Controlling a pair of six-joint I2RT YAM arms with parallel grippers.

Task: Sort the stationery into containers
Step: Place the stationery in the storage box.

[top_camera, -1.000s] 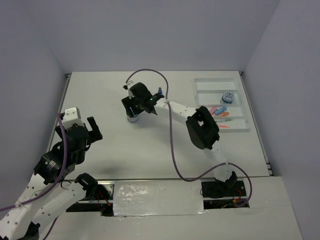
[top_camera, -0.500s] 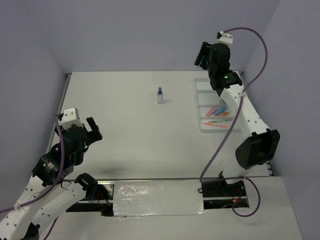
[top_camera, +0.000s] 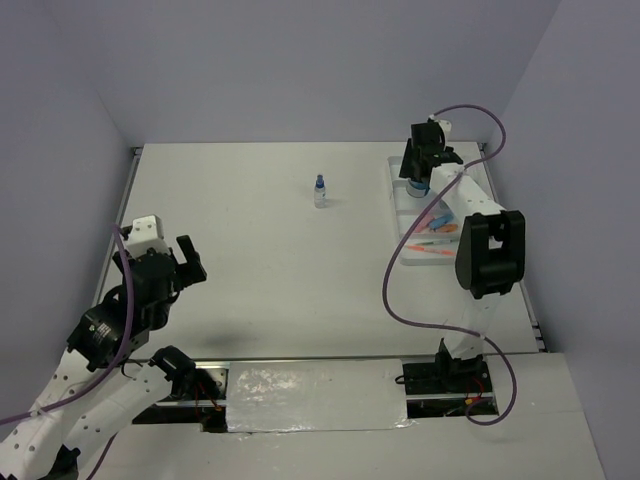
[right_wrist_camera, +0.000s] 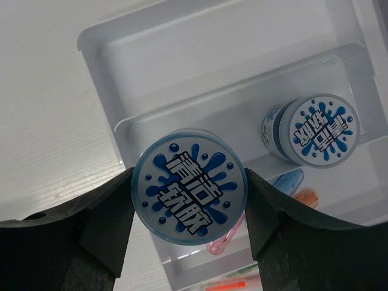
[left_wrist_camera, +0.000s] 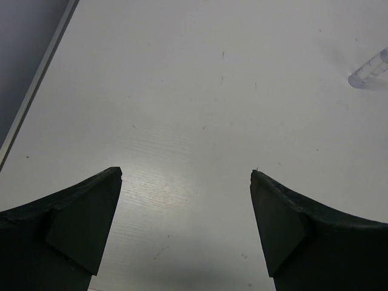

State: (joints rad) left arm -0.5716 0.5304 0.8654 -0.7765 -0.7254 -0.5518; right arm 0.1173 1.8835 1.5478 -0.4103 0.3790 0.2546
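Note:
The right gripper moves down into the free other end of the second jar's section of the tray next and releases the held jar. The second jar leaves that end empty.
My right gripper (right_wrist_camera: pixel 190 182) is shut on a round blue-grey jar (right_wrist_camera: pixel 190 185) with a splash label, held over the white divided tray (right_wrist_camera: pixel 109 51). In the top view that gripper (top_camera: pixel 417 178) hangs over the tray's (top_camera: pixel 403 255) far left end. A second jar (right_wrist_camera: pixel 319 130) stands in a compartment. Blue (right_wrist_camera: pixel 291 180), orange (right_wrist_camera: pixel 306 197) and pink (right_wrist_camera: pixel 224 239) stubby pieces lie in the compartment below it. An orange-red pen (right_wrist_camera: pixel 233 285) lies further down. The clear blue-capped bottle (top_camera: pixel 320 190) stands mid-table. My left gripper (top_camera: pixel 180 275) is open over bare table.
In the left wrist view, the left gripper (left_wrist_camera: pixel 186 176) frames only white tabletop, with the bottle (left_wrist_camera: pixel 370 71) at the top right corner. The table's left edge (left_wrist_camera: pixel 36 85) runs close by. Grey walls enclose the table on three sides.
The right arm took the jar from beside the bottle at mid-table, swung high to the right, and has come down over the tray. The left arm has barely moved.

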